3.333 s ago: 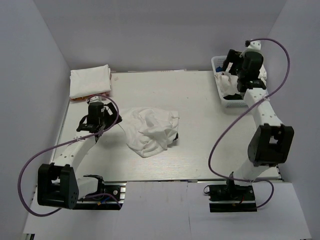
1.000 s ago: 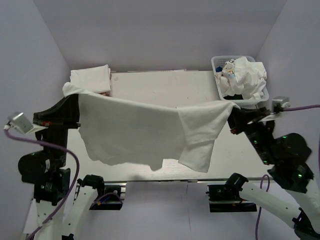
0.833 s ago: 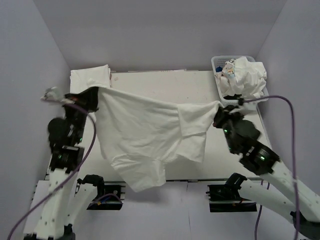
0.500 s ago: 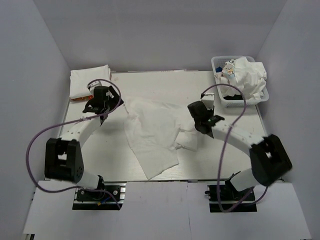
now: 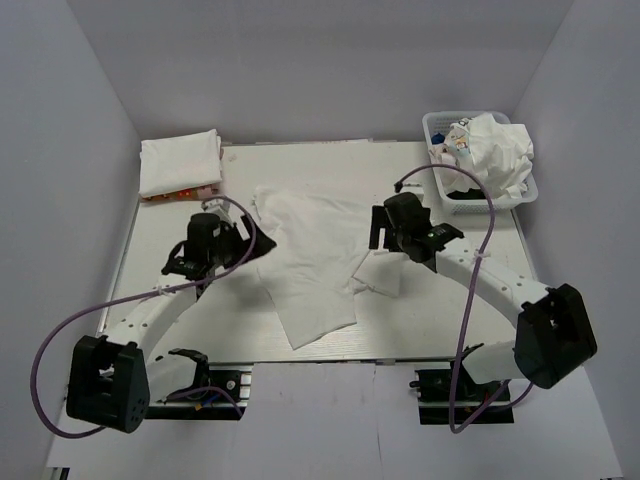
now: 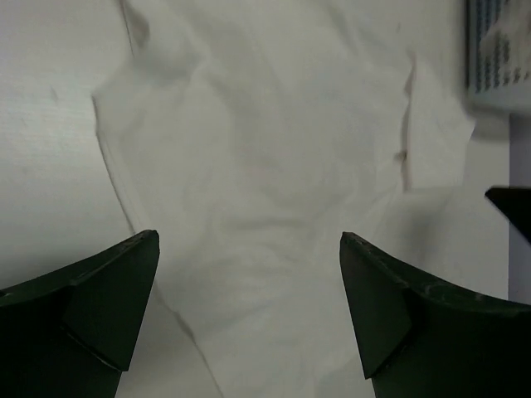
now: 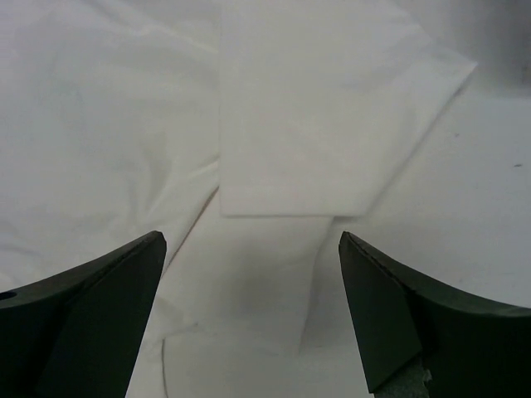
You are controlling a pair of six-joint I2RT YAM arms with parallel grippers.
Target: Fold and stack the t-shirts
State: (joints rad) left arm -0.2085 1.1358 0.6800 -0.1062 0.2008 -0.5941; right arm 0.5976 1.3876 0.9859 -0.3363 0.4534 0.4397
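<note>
My left gripper moves back, down and to the right in the top view onto the shirt's near end next, because it sticks out toward the table's edge.
A white t-shirt (image 5: pixel 310 255) lies spread and rumpled on the table's middle, one sleeve (image 5: pixel 380 277) folded at its right side. My left gripper (image 5: pixel 250 241) is open and empty at the shirt's left edge; its wrist view shows the shirt (image 6: pixel 274 166) between the open fingers (image 6: pixel 91 307). My right gripper (image 5: pixel 381 237) is open and empty at the shirt's right edge; its wrist view shows the sleeve (image 7: pixel 323 124) ahead of the gripper (image 7: pixel 249 290). A folded stack of white shirts (image 5: pixel 180 163) lies at the back left.
A white lattice basket (image 5: pixel 437 125) at the back right holds crumpled white shirts (image 5: pixel 495 150) and something dark. It also shows in the left wrist view (image 6: pixel 498 50). An orange item (image 5: pixel 160 197) peeks from under the folded stack. Grey walls close in on three sides.
Both grippers held the shirt stretched in the air, then laid it on the table and let go. Both arms now sit low at the shirt's sides.
</note>
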